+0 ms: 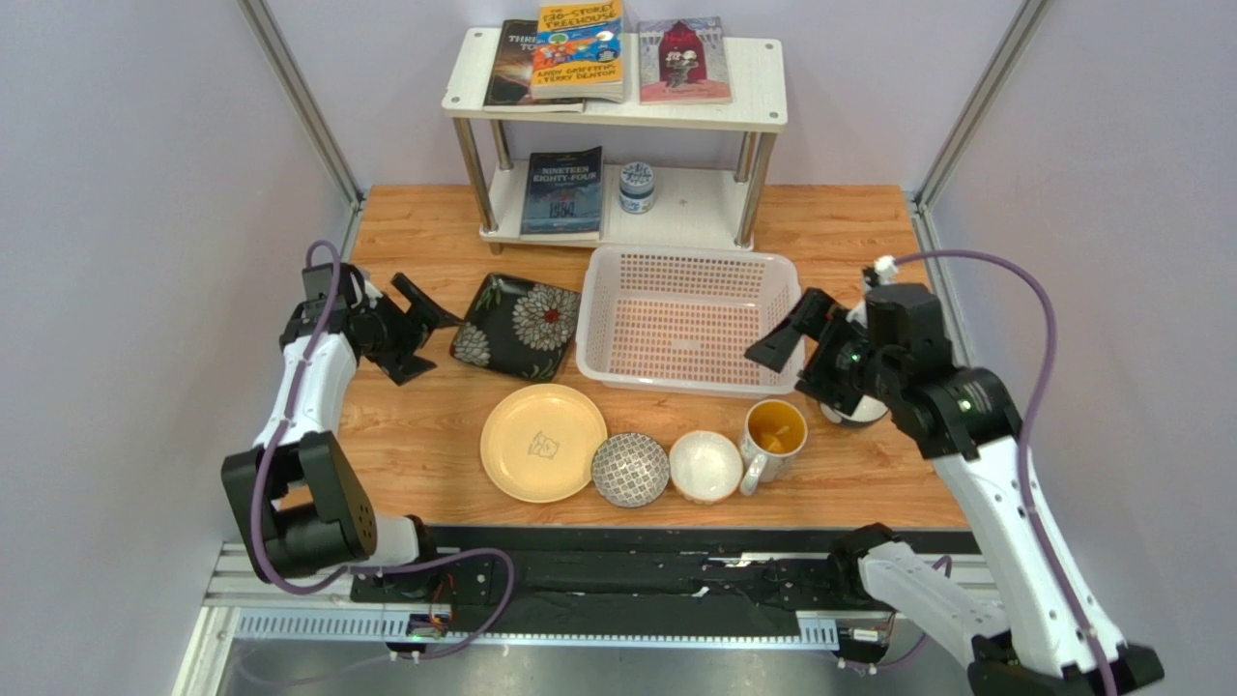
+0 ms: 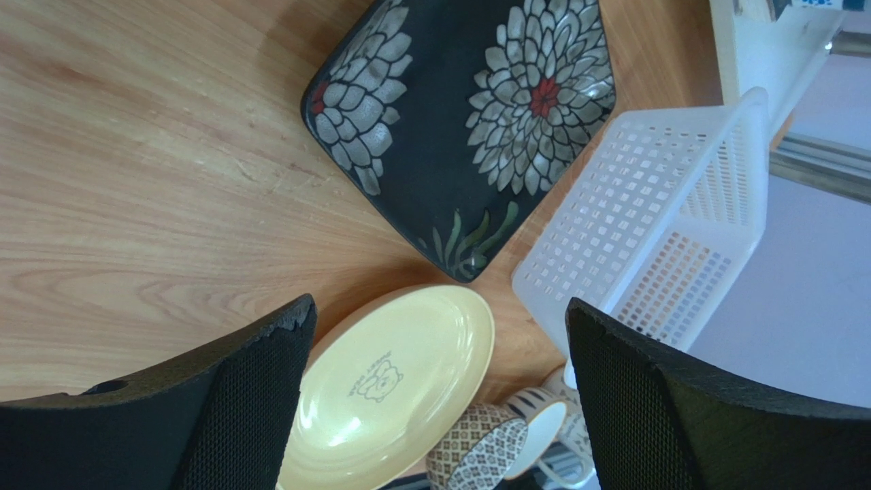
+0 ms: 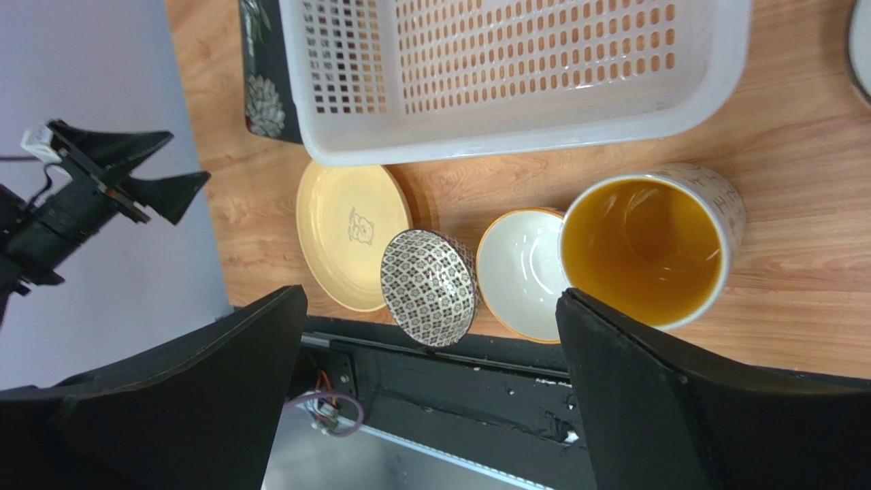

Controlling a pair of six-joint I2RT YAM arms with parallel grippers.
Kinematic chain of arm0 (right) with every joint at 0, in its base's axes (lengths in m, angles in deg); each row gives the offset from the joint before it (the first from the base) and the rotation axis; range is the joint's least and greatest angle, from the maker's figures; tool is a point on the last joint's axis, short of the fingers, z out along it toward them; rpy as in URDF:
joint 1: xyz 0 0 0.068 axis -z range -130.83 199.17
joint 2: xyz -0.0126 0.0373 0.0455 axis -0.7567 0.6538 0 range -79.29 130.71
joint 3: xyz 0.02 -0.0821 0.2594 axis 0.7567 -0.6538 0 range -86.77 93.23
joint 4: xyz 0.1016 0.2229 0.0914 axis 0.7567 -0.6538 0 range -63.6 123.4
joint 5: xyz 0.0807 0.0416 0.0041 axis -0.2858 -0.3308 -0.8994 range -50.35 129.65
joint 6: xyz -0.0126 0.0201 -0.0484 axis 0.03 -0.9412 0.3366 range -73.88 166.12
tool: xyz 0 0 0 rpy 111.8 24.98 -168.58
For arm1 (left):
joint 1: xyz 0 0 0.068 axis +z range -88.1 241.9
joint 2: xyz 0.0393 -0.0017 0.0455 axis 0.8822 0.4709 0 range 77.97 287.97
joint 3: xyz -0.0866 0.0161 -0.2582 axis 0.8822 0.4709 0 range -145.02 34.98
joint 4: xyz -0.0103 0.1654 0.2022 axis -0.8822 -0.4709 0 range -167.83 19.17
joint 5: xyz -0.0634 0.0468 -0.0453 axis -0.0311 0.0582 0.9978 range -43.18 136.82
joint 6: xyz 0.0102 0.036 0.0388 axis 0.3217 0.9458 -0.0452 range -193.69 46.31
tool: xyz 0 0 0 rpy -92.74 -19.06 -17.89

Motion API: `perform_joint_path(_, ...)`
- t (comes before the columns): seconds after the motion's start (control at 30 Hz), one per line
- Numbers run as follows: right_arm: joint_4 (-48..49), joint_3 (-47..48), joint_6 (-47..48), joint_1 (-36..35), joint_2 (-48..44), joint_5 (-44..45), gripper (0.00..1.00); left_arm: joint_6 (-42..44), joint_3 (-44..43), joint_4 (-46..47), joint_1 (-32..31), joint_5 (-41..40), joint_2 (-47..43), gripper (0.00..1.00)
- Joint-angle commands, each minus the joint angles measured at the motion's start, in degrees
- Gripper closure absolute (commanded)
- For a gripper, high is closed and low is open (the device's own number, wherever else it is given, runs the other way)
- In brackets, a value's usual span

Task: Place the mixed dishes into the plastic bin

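Note:
I will next move my left gripper down and to the right in the top view, onto the black plate's half-flower corner, because that corner is nearest its open fingers.
The white perforated bin [image 1: 690,319] stands empty at mid-table. The black floral plate [image 1: 516,326] lies to its left. In front lie the yellow plate [image 1: 543,442], the grey-patterned bowl [image 1: 630,470], the white bowl [image 1: 706,466] and the yellow-inside mug [image 1: 774,431]. Another bowl [image 1: 867,415] is mostly hidden under the right arm. My left gripper [image 1: 430,337] is open and empty, just left of the black plate [image 2: 460,123]. My right gripper [image 1: 777,348] is open and empty, at the bin's right end, above the mug [image 3: 644,245].
A white two-tier shelf [image 1: 755,87] with books stands at the back. The small blue-and-white jar [image 1: 636,186] is on its lower tier. The row of dishes sits close to the table's near edge and the black rail.

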Motion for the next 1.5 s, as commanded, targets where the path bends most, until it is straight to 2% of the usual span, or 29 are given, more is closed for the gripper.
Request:
perform_joint_path(0.0, 9.06, 0.49, -0.88, -4.86, 3.59, 3.70, 0.00, -3.60, 2.09, 6.75, 0.23, 4.60, 4.06, 0.05)
perform_joint_path(0.13, 11.98, -2.07, -3.34, -7.86, 3.59, 4.76, 0.00, -3.43, 3.05, 7.10, 0.32, 2.85, 5.91, 0.05)
perform_joint_path(0.23, 12.16, -4.43, -4.31, -8.39, 2.11, 4.58, 0.00, -4.57, 3.85, 8.59, 0.23, 2.14, 8.28, 0.07)
perform_joint_path(0.47, 9.96, -6.11, -5.01, -8.39, -2.46, 5.20, 0.00, -8.00, 0.86, 11.59, 0.23, 2.40, 20.04, 0.12)
perform_joint_path(0.63, 9.43, -7.25, -5.80, -8.39, -4.49, 6.16, 0.00, -9.58, 0.77, 13.86, -0.21, 1.18, 22.17, 0.13)
perform_joint_path(0.7, 9.35, -7.61, -5.89, -8.39, -4.49, 5.99, 0.00, -9.84, 0.68, 15.36, -0.56, 0.47, 22.78, 0.17)
perform_joint_path(0.73, 9.35, -7.70, -5.81, -8.39, -4.41, 5.46, 0.00, -10.19, 0.68, 15.89, -0.56, 0.64, 23.66, 0.24)
perform_joint_path(0.83, 8.65, -7.26, -5.37, -8.31, -3.44, 5.37, 0.01, -10.89, 0.68, 16.68, -1.70, 0.38, 25.33, 0.36)
perform_joint_path(0.93, 8.82, -6.73, -5.01, -8.48, -2.30, 5.46, 0.01, -11.86, 0.77, 18.26, -3.90, 0.03, 26.74, 0.44)
perform_joint_path(1.0, 9.08, -6.38, -5.01, -8.39, -1.77, 5.28, 0.01, -11.43, -0.10, 17.30, -5.04, -2.24, 26.83, 0.45)
perform_joint_path(1.2, 10.31, -6.47, -5.01, -8.39, -2.12, 4.58, 0.02, -11.52, -0.29, 17.74, -5.13, -2.43, 27.09, 0.47)
perform_joint_path(1.3, 10.14, -6.90, -5.10, -8.39, -2.65, 4.67, 0.02, -10.38, -1.25, 16.95, -5.13, -2.26, 28.41, 0.59)
perform_joint_path(1.37, 9.96, -7.26, -5.10, -8.48, -3.26, 4.58, 0.02, -9.23, -2.13, 16.68, -5.13, -1.73, 29.03, 0.80)
perform_joint_path(1.47, 10.66, -7.96, -5.01, -8.39, -4.40, 4.23, 0.04, -7.91, -2.40, 16.07, -4.70, 0.28, 29.29, 0.90)
